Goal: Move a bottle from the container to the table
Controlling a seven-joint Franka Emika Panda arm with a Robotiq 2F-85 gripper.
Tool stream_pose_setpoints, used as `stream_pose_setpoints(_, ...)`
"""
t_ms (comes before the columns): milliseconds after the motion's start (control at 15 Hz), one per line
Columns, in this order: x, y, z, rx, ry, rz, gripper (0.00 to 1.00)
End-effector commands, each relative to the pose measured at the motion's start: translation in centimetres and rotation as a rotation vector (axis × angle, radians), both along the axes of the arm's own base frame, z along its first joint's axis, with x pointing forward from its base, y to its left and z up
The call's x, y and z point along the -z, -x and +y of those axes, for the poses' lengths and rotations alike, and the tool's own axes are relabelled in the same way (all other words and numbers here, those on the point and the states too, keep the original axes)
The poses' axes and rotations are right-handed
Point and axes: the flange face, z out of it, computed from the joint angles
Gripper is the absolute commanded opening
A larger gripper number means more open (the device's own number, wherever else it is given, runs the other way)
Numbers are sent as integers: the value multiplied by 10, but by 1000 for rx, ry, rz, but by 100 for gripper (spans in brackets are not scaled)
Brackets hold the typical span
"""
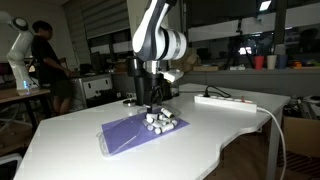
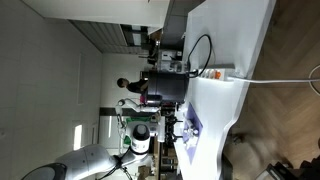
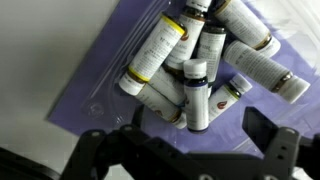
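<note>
The dark-labeled bottle already points up between the open fingers, so next my gripper should move down toward the pile and close around the dark-labeled bottle's body [image 3: 197, 108].
A flat purple sheet [image 1: 122, 137] lies on the white table [image 1: 200, 145], and a clear plastic container on it holds a pile of several white bottles with white caps [image 1: 160, 122]. In the wrist view the bottles [image 3: 165, 45] lie heaped in the container [image 3: 100, 85]. One bottle with a white label [image 3: 196, 95] points toward the camera, between the two black fingers. My gripper [image 3: 200, 128] is open and empty, just above this bottle. In an exterior view the gripper [image 1: 155, 100] hovers directly over the pile. The container shows only faintly in the other exterior view [image 2: 193, 130].
A white power strip [image 1: 225, 100] with a cable lies on the table behind the sheet. Dark equipment [image 1: 128, 85] stands at the table's far side. A person [image 1: 45, 60] and another white robot arm [image 1: 15, 45] are in the background. The table's curved edge [image 1: 235, 135] is near.
</note>
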Motion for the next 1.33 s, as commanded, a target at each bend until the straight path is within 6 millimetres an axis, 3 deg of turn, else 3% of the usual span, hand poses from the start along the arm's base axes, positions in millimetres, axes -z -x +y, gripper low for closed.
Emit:
stream_pose_setpoints(0, 11, -6, 2, -24, -14, -23, 74)
stream_pose_setpoints(333, 20, -5, 5, -41, -19, -44, 38)
stream_pose_setpoints(667, 10, -5, 3, -29, -42, -35, 5)
stream_pose_setpoints(933, -10, -8, -5, 2, -81, -50, 7)
stream_pose_setpoints(1133, -37, -14, -17, 27, -99, -96, 7)
stream_pose_setpoints(1267, -54, -21, -25, -64, -97, -108, 7)
